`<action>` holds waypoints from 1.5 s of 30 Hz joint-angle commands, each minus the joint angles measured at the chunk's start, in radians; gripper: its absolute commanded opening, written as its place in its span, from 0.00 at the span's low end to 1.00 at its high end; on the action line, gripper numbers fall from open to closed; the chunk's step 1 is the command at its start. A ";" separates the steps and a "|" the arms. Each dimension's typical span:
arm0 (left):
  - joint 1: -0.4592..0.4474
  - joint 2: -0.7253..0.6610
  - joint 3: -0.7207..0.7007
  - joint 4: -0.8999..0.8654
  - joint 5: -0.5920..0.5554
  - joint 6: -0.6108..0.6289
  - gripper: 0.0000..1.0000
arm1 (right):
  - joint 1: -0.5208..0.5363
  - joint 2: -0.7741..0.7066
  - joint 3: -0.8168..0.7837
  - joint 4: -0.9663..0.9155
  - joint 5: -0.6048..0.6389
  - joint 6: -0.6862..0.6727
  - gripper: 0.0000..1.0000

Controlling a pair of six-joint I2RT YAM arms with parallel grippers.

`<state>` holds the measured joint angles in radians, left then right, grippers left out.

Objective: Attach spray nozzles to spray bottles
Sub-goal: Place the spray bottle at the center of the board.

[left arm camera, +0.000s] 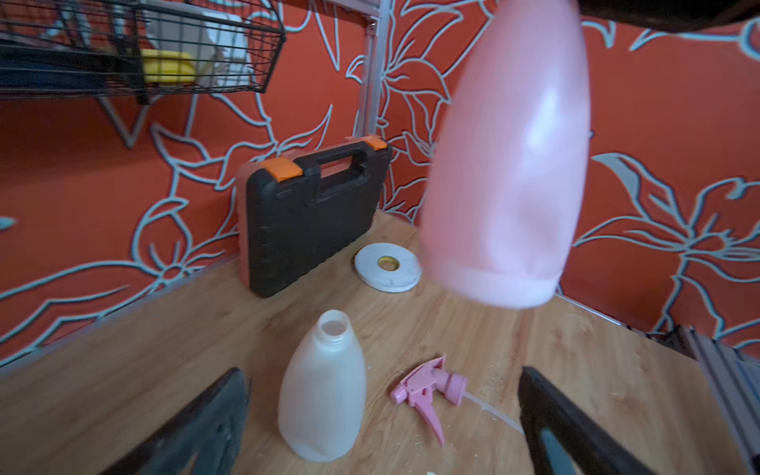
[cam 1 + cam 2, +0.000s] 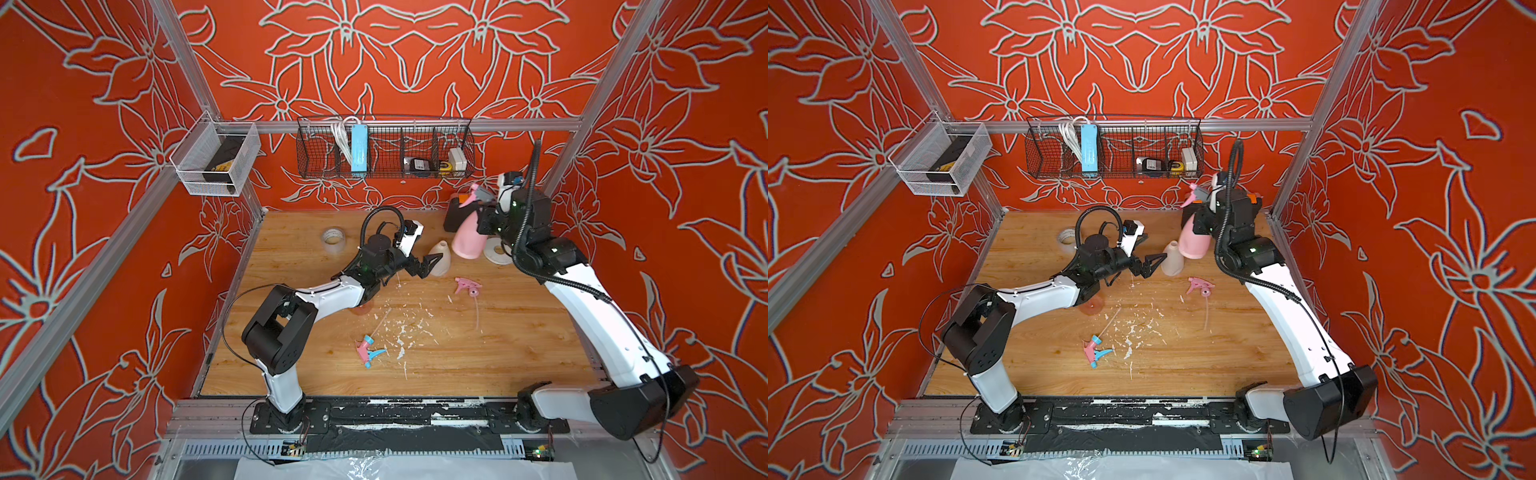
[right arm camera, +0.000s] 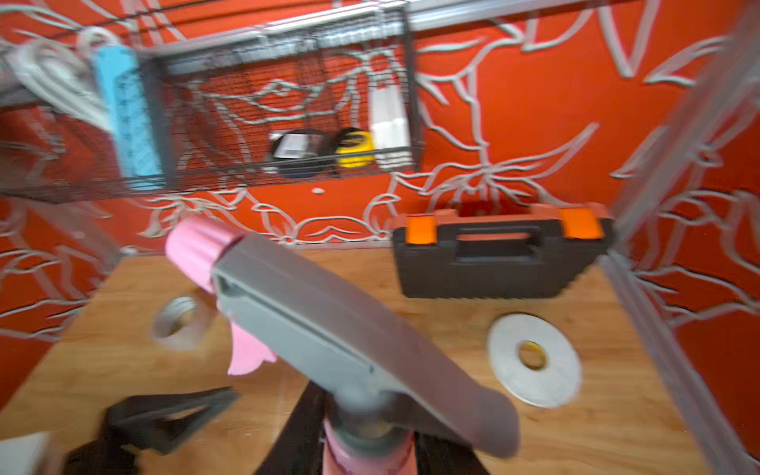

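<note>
Next, my right gripper lowers the pink spray bottle onto the tabletop point(image 2: 468, 263) beside the flat tape roll and releases its neck, since a nozzle sits there.
My right gripper point(image 2: 488, 220) point(image 3: 366, 456) is shut on the neck of the pink spray bottle point(image 2: 467, 241) point(image 1: 506, 164) and holds it off the table at the back right. A pink nozzle with a grey top point(image 2: 478, 195) point(image 3: 329, 329) sits on that bottle's neck. The white bottle point(image 2: 439, 257) point(image 1: 323, 395) stands upright with no cap, and my open, empty left gripper point(image 2: 432, 266) point(image 1: 382, 370) is just beside it. An all-pink nozzle point(image 2: 467, 286) point(image 1: 427, 386) lies right of it. The pink-and-blue nozzle point(image 2: 368, 351) lies nearer the front. An orange-pink bottle point(image 2: 363, 308) shows partly under my left arm.
A black tool case point(image 2: 453, 216) stands in the back right corner, with a flat white tape roll point(image 2: 496, 251) before it. Another tape roll point(image 2: 334, 237) lies at the back left. Wire baskets point(image 2: 386, 145) hang on the back wall. White flakes point(image 2: 399, 332) litter the table.
</note>
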<state>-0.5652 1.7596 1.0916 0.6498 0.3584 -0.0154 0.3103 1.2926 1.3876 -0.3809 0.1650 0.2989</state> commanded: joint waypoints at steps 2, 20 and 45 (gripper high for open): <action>0.010 -0.065 0.025 -0.102 -0.041 0.071 0.98 | -0.145 -0.029 -0.222 0.145 0.098 -0.042 0.00; 0.104 -0.080 -0.032 -0.150 0.058 -0.120 0.98 | -0.218 0.379 -0.279 0.698 -0.124 -0.054 0.00; 0.140 -0.188 -0.154 -0.098 0.048 -0.083 0.98 | -0.120 0.508 -0.366 0.924 -0.050 -0.240 0.57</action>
<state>-0.4309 1.6093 0.9310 0.5320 0.4011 -0.1085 0.1898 1.8412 1.0485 0.5171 0.0818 0.0738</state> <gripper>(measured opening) 0.979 0.563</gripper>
